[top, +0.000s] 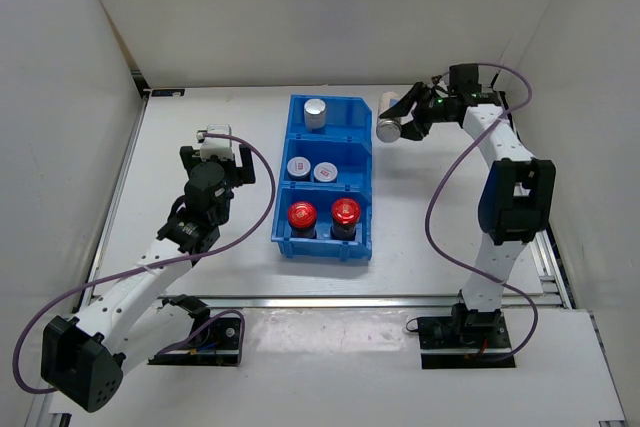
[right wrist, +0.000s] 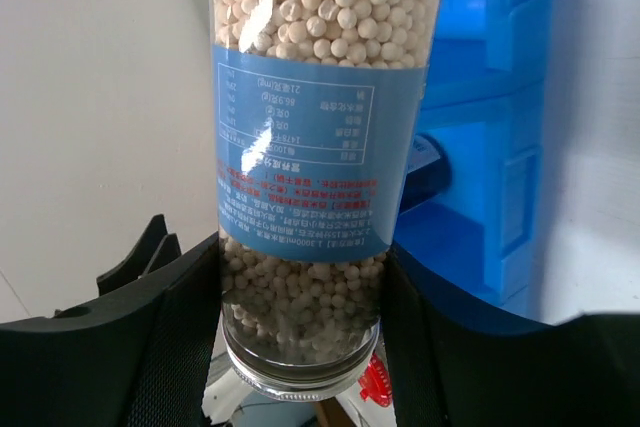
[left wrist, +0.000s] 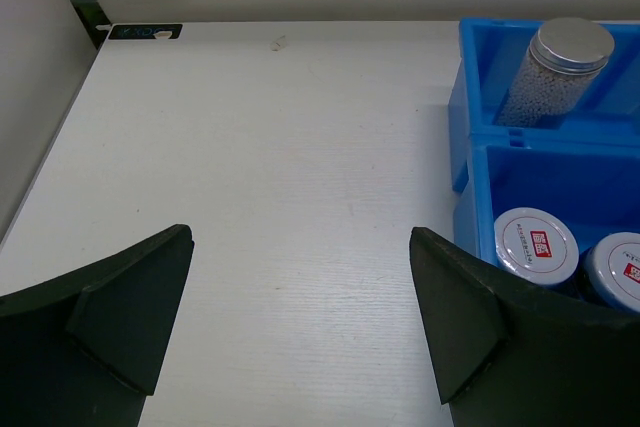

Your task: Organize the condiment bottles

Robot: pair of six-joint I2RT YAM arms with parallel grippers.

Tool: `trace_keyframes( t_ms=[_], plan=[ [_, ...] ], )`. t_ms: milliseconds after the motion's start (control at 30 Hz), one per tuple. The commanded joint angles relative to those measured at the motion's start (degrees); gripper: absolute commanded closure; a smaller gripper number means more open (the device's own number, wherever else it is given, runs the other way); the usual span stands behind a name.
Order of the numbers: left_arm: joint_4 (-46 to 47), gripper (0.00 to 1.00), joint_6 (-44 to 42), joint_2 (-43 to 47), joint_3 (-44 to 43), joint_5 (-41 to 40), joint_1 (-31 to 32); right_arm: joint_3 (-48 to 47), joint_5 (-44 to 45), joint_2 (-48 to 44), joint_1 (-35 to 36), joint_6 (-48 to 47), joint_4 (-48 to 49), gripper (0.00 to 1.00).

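Observation:
The silver-capped bottle comes next: my right gripper turns, moves back and down to release it, as bare tabletop (top: 403,181) beside the blue bin's middle section lies below and back of the gripper.
My right gripper (top: 408,115) is shut on a tall silver-capped bottle (top: 391,121) with a blue label and white beads. It holds the bottle tilted, in the air, just right of the far compartment of the blue bin (top: 362,162). In the right wrist view the bottle (right wrist: 310,137) sits between both fingers (right wrist: 160,337). A second tall bottle (top: 316,112) stands in the far compartment. Two short silver-lidded jars (top: 299,167) (top: 325,172) are in the middle compartment and two red-capped jars (top: 302,215) (top: 345,212) in the near one. My left gripper (top: 222,150) is open and empty, left of the bin.
The left wrist view shows bare white table between its fingers (left wrist: 130,297), with the bin wall (left wrist: 478,162), the tall bottle (left wrist: 560,67) and the two short jars (left wrist: 537,244) (left wrist: 615,267) to the right. White walls enclose the table on three sides.

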State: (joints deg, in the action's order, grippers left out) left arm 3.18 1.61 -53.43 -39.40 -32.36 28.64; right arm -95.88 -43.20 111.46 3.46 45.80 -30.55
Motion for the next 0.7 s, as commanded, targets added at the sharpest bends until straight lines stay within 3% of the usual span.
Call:
trace_keyframes(
  t_ms=[0,200,533,667],
  plan=[
    [-0.2,0.0,0.8,0.3,-2.1,0.7,0.3,-3.0,-5.5,-3.0,0.3,1.7,3.2,1.0],
    [-0.2,0.0,0.8,0.8,-2.1,0.7,0.3,-3.7,9.5,-3.0,0.3,-12.2,-10.8,1.0],
    [-0.2,0.0,0.8,0.8,-2.1,0.7,0.3,4.8,23.2,-1.2,1.5,-21.7,-14.5,1.0],
    [-0.2,0.0,0.8,0.8,-2.1,0.7,0.3,4.8,33.7,2.4,4.1,-23.0,-16.5,1.0]
  ],
)
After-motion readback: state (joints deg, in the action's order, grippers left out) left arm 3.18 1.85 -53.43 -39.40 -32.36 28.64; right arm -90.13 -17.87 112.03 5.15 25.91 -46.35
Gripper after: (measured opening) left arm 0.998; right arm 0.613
